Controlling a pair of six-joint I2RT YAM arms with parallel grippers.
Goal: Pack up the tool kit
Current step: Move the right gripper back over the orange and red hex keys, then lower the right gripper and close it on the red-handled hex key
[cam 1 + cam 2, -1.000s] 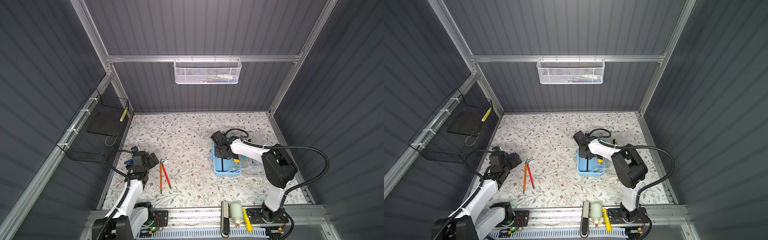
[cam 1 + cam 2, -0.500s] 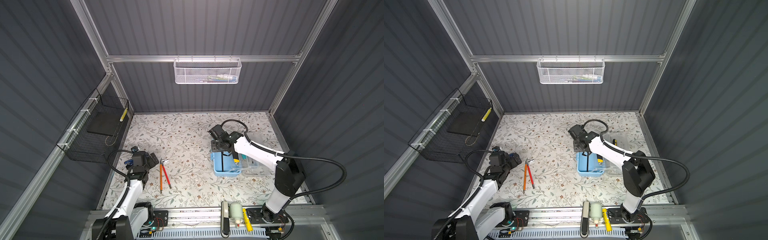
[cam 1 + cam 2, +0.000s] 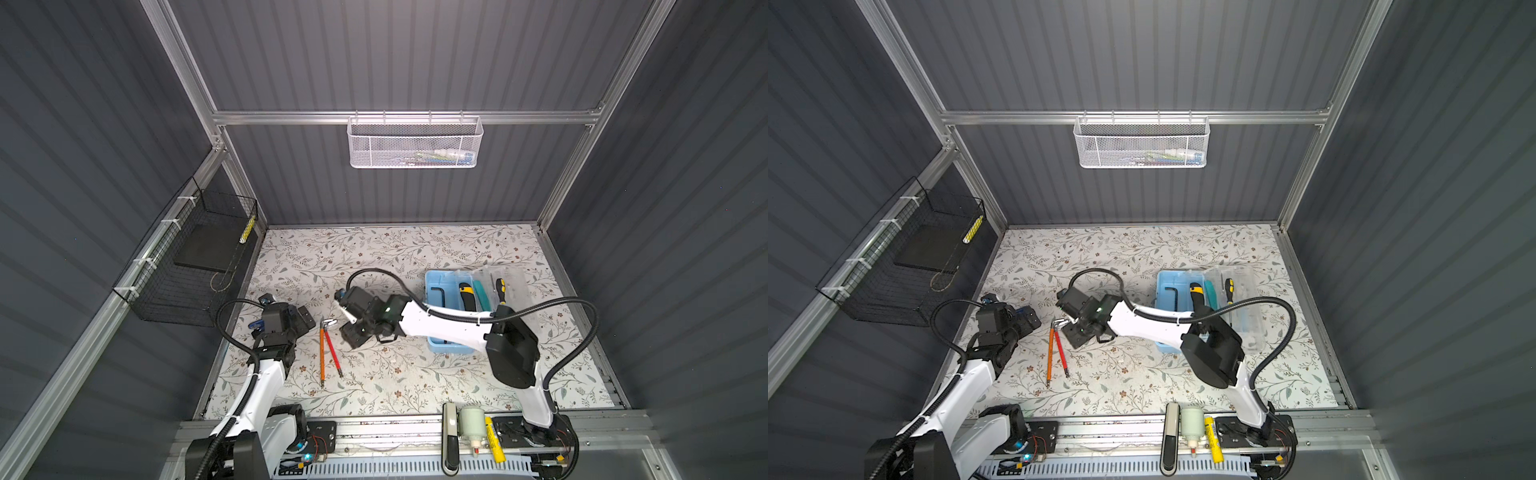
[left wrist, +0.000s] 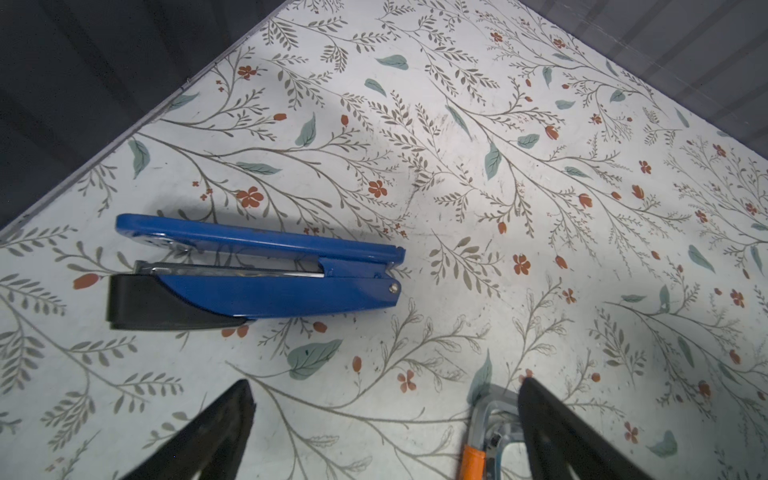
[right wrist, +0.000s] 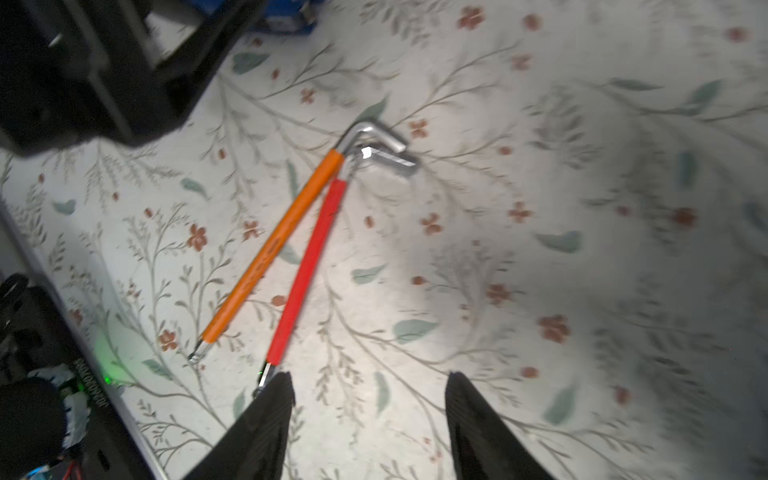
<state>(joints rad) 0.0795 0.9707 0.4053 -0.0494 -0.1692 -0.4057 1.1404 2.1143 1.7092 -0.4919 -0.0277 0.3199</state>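
My right gripper will next move its open fingers over toward the stapler and down astride the red hex key's body (image 3: 331,348) (image 5: 310,260) and close, because the body of the red hex key is below.
The tool kit (image 3: 435,277) (image 3: 1165,279), a light-blue case, lies open at the right of the floral mat, its clear lid (image 3: 513,291) folded out to the right. Inside it lie a black hex key (image 3: 440,292) and a yellow-black knife (image 3: 465,292). An orange hex key (image 3: 321,353) (image 5: 270,249) and a red hex key (image 3: 333,353) (image 5: 307,266) lie side by side left of centre. My right gripper (image 3: 353,336) (image 5: 369,379) hovers open and empty just right of them. My left gripper (image 3: 305,319) (image 4: 386,384) stands open and empty, beside a blue stapler (image 4: 249,274).
A white mesh basket (image 3: 415,145) hangs on the back wall. A black wire basket (image 3: 191,266) hangs on the left wall. On the front rail lie a pale bottle (image 3: 470,422) and a yellow marker (image 3: 495,440). The right arm's cable (image 3: 582,332) loops over the mat's right side.
My right arm has left the tool kit and swung left across the mat to the hex keys, its jaws widening. The left arm has not moved.
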